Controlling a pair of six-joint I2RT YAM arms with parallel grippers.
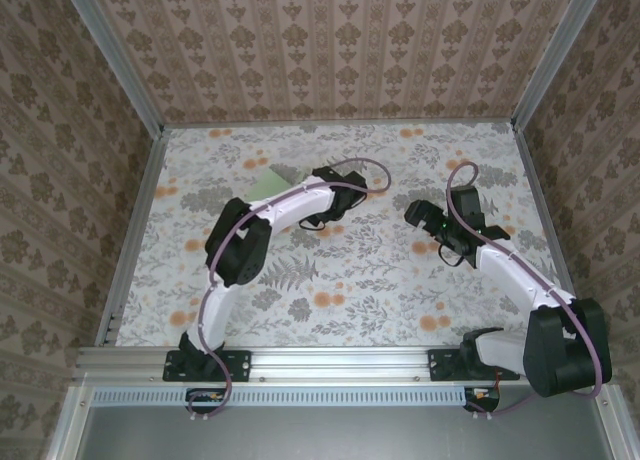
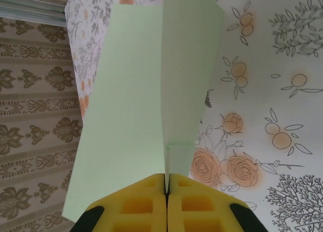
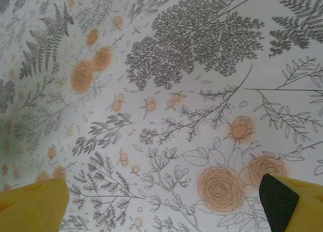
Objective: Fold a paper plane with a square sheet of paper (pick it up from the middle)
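I still hold the paper raised, so my left gripper needs to lower the pinched fold onto the floral tablecloth below and release it there next.
The pale green paper is bent along a centre crease, with a wide flap to the left and a narrower one to the right. My left gripper is shut on that crease at the paper's near edge and holds it above the table. In the top view a corner of the green paper shows behind the left forearm, beside my left gripper at the back left centre. My right gripper hovers open over the bare tablecloth. Its yellow fingertips stand far apart with nothing between them.
A floral tablecloth covers the table. Patterned walls with aluminium posts close off the back and both sides. The wall stands well away from the held paper, on its left. A metal rail runs along the near edge by the arm bases.
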